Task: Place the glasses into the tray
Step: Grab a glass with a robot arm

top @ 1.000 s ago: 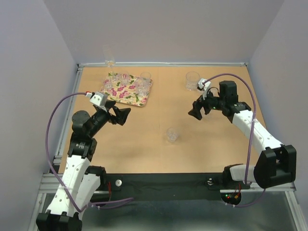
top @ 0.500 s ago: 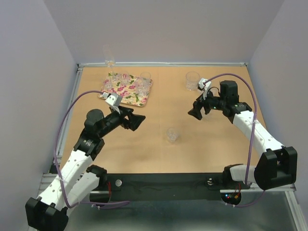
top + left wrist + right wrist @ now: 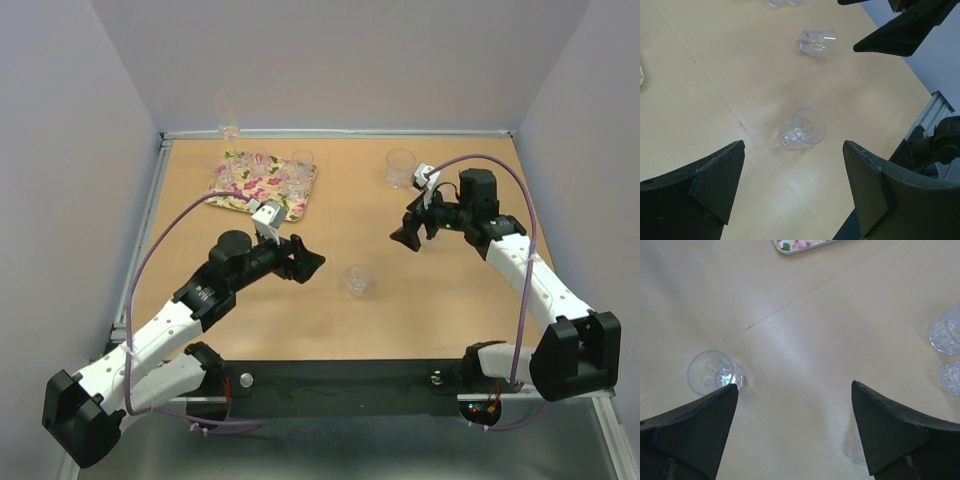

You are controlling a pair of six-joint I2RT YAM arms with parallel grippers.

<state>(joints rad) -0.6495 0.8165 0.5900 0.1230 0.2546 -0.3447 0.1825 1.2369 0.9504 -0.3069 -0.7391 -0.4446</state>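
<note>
Next, my left gripper moves to the right in the top view, toward the mid-table glass, and down onto its rim (image 3: 359,277) (image 3: 808,126).
The flowered tray (image 3: 262,184) lies at the back left with several clear glasses in it. One small glass (image 3: 357,281) stands alone mid-table; it also shows in the left wrist view (image 3: 804,129) and the right wrist view (image 3: 714,372). Another glass (image 3: 400,168) stands at the back right, also seen in the left wrist view (image 3: 817,41). My left gripper (image 3: 308,262) is open and empty, just left of the mid-table glass and apart from it. My right gripper (image 3: 410,236) is open and empty, between the two loose glasses.
A glass (image 3: 302,160) stands at the tray's far right corner. A taller glass (image 3: 228,118) stands on the tray. Two glasses (image 3: 946,335) show at the right edge of the right wrist view. Metal rails border the table on the left and at the back.
My left arm has swung away from the tray to the right, towards the mid-table glass, jaws still open. The right arm has barely moved.
</note>
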